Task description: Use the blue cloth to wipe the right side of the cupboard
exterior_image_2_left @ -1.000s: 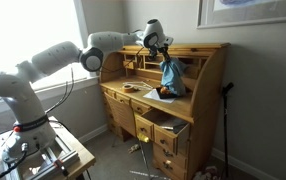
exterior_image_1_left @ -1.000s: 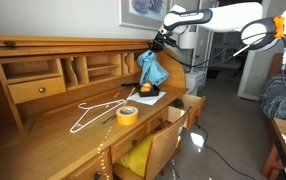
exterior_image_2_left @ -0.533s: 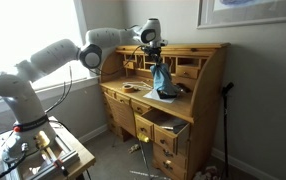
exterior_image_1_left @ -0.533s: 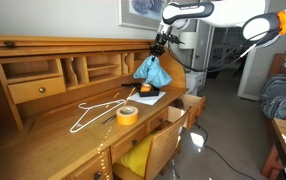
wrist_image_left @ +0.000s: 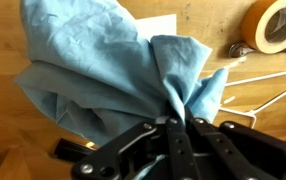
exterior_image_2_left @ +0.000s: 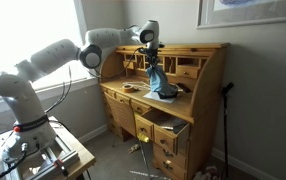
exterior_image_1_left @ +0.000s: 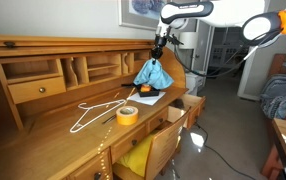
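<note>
The blue cloth needs to be lowered next by my gripper from above the white paper and orange thing. Then it needs to be moved along the desk top toward the yellow tape (exterior_image_1_left: 131, 108).
My gripper (exterior_image_1_left: 159, 47) is shut on the top of a blue cloth (exterior_image_1_left: 151, 73), which hangs bunched below it over the right part of the wooden desk's top (exterior_image_1_left: 53, 135). In an exterior view the gripper (exterior_image_2_left: 153, 50) holds the cloth (exterior_image_2_left: 160, 80) just in front of the desk's small upper drawers. In the wrist view the black fingers (wrist_image_left: 176, 125) pinch the cloth (wrist_image_left: 103, 65) together. The desk's right side wall (exterior_image_1_left: 173, 72) stands just beyond the cloth.
A roll of yellow tape (exterior_image_1_left: 127, 114), a white wire hanger (exterior_image_1_left: 95, 110) and an orange thing on white paper (exterior_image_1_left: 146, 94) lie on the desk top. Lower drawers (exterior_image_1_left: 168, 128) stand open, with a yellow cloth (exterior_image_1_left: 136, 155) beside them. A lamp (exterior_image_1_left: 256, 30) stands behind.
The gripper with the blue cloth has moved inward and lower, away from the desk's right side wall toward the middle of the desk. The cloth now hangs closer to the desk top.
</note>
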